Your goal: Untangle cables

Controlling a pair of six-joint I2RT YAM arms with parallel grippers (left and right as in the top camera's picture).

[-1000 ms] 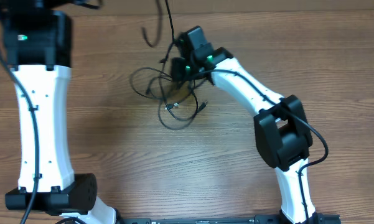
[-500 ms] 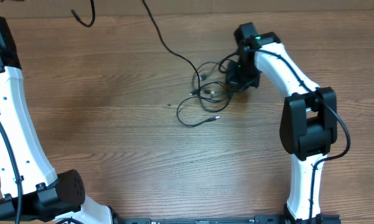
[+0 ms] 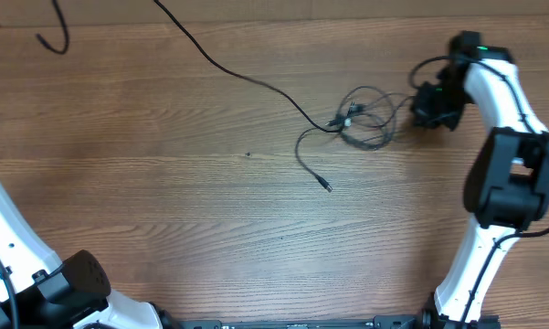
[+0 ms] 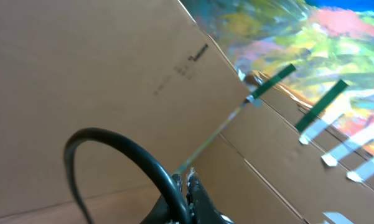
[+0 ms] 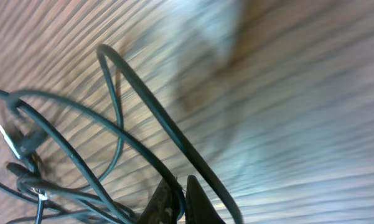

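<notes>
My left gripper tips down, lowers and releases the black cable next, since bare, clear tabletop lies below it, far from the knot (image 3: 365, 117).
The black cables form a small loose knot (image 3: 365, 117) right of the table's middle. One long cord (image 3: 228, 68) runs taut from the knot to the top edge at far left. A free end with a plug tip (image 3: 327, 186) trails toward the front. My right gripper (image 3: 435, 105) is just right of the knot, shut on a cable loop (image 5: 143, 106); its fingertips (image 5: 177, 193) pinch the cord, and the knot (image 5: 31, 155) lies to the left. My left gripper (image 4: 185, 186) is shut on a black cable (image 4: 118, 146), held up in front of cardboard. It is out of the overhead view.
The left arm's white link (image 3: 5, 228) crosses the lower left corner. A curl of black cord (image 3: 53, 38) hangs at the top left. The right arm (image 3: 507, 174) stands along the right edge. Cardboard boxes (image 4: 112, 74) fill the left wrist view.
My right gripper has moved right, dragging the knot with it. The left arm has swung left, partly out of the overhead view, drawing one cord out long. The knot is still loose.
</notes>
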